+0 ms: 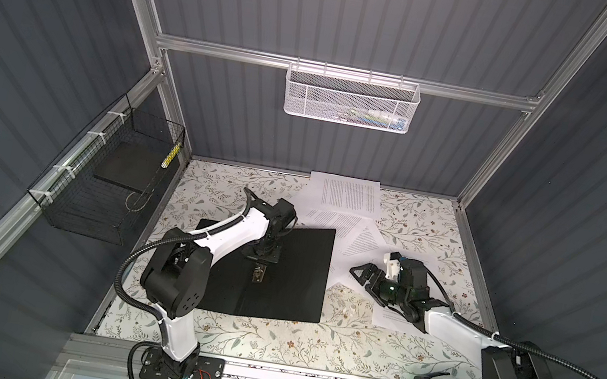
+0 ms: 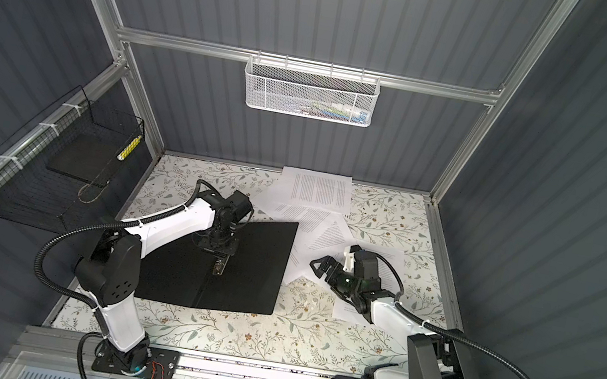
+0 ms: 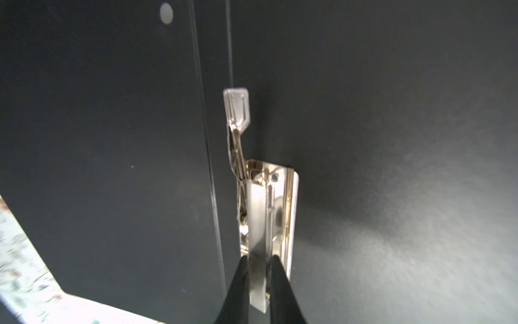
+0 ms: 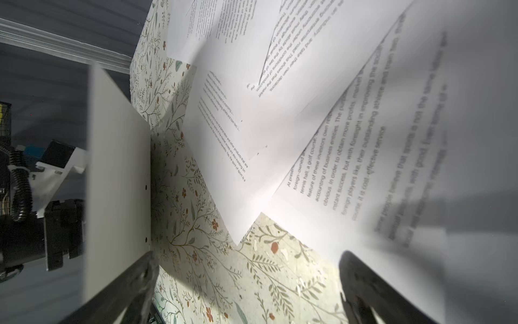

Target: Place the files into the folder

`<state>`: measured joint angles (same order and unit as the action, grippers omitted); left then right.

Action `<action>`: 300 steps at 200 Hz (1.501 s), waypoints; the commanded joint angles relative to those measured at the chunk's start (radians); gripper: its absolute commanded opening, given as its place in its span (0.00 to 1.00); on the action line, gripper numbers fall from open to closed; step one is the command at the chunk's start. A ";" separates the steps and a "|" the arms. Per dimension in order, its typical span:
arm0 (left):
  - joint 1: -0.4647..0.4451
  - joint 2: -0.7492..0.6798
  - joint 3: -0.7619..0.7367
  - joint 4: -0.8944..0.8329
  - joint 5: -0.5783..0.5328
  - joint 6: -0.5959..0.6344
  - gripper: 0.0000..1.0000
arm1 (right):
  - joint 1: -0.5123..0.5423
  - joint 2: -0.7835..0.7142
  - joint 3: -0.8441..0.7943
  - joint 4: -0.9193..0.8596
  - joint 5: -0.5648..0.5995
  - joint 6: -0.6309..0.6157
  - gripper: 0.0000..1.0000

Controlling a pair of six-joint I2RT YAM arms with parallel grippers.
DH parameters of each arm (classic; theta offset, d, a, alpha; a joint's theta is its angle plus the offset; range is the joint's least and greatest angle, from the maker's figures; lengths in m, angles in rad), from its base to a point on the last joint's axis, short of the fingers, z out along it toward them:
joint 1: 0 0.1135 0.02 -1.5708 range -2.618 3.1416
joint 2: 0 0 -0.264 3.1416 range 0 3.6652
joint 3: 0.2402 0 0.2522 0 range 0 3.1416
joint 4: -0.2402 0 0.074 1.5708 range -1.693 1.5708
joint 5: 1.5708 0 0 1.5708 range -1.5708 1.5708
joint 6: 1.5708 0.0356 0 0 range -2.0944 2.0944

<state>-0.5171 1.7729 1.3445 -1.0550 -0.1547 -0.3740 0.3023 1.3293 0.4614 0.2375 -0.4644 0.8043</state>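
Next, my left gripper lowers the folder's metal clip [image 1: 259, 272] [image 3: 265, 210] toward the tabletop and releases it there, since one half of the folder still hangs raised.
The folder [image 1: 297, 265] [image 2: 254, 266] lies open on the floral table in both top views, black inside up. Its pale outer cover [image 4: 117, 168] shows in the right wrist view, and that right half seems raised off the table. My left gripper [image 1: 258, 271] [image 2: 219, 264] [image 3: 259, 259] points down at the spine, shut on the folder's metal clip [image 3: 265, 210], whose lever stands up. The files [image 1: 346, 198] [image 2: 320, 193] [image 4: 364, 140], several white printed sheets, lie fanned behind and right of the folder. My right gripper [image 1: 362, 279] [image 2: 321, 267] [image 4: 246, 262] is open and empty beside the folder's right edge.
One more sheet [image 1: 393, 316] lies under my right forearm. A black wire basket [image 1: 104, 185] on the left wall holds a dark slab [image 1: 126, 168]. A white mesh basket [image 1: 351, 98] hangs on the back rail. Bare floral tabletop [image 1: 266, 340] runs along the front.
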 commanded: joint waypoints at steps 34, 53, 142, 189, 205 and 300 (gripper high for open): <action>0.003 -0.005 -0.056 0.033 0.012 0.053 0.05 | 0.009 0.019 0.029 0.001 0.009 0.015 0.99; 0.003 0.015 -0.060 0.066 0.024 0.052 0.05 | 0.009 0.013 0.029 -0.007 0.027 0.018 0.99; 0.002 0.113 -0.060 0.157 0.048 0.008 0.08 | 0.003 -0.103 0.014 -0.119 0.193 0.010 0.99; 0.002 0.138 -0.025 0.164 0.075 0.010 0.13 | -0.048 -0.238 -0.026 -0.186 0.233 0.006 0.99; 0.002 0.151 -0.022 0.166 0.079 0.015 0.14 | -0.064 -0.261 -0.024 -0.212 0.219 -0.008 0.99; 0.007 -0.065 0.109 0.062 0.091 0.058 1.00 | -0.203 -0.394 -0.012 -0.525 0.322 -0.002 0.99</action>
<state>-0.5125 1.8301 1.3628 -0.9360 -0.0700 -0.3424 0.1555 0.9623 0.4488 -0.1326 -0.1867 0.8036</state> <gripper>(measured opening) 0.985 0.989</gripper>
